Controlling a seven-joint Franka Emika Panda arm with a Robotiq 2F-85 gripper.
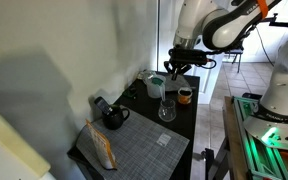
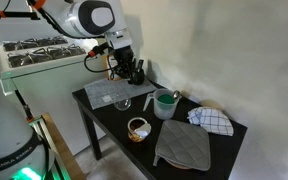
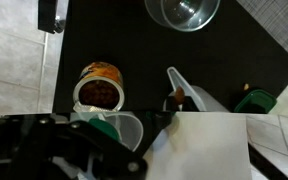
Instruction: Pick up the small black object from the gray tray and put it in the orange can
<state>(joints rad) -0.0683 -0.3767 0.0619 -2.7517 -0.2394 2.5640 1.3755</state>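
Note:
I will move my gripper to the left in the wrist view, lower it over the can and release the object, since the orange can's opening (image 2: 138,125) (image 3: 99,95) faces up below.
The gray tray (image 1: 134,150) lies at one end of the black table; it also shows in an exterior view (image 2: 112,92) and at the top right of the wrist view (image 3: 284,25). The orange can (image 1: 185,96) stands near the table edge, open side up (image 2: 138,128), and shows at left centre in the wrist view (image 3: 99,88). My gripper (image 1: 180,66) hangs above the table between the can and a green cup, well above both (image 2: 121,66). Its jaws are dark and blurred. I hold the small black object at the tips of my jaws.
A clear glass (image 1: 167,110) stands between tray and can. A black mug (image 1: 114,118) sits by the wall, a green cup (image 2: 164,103) beside a white utensil (image 3: 189,90). A checkered cloth (image 2: 212,120) and a gray mitt (image 2: 184,145) lie at the other end.

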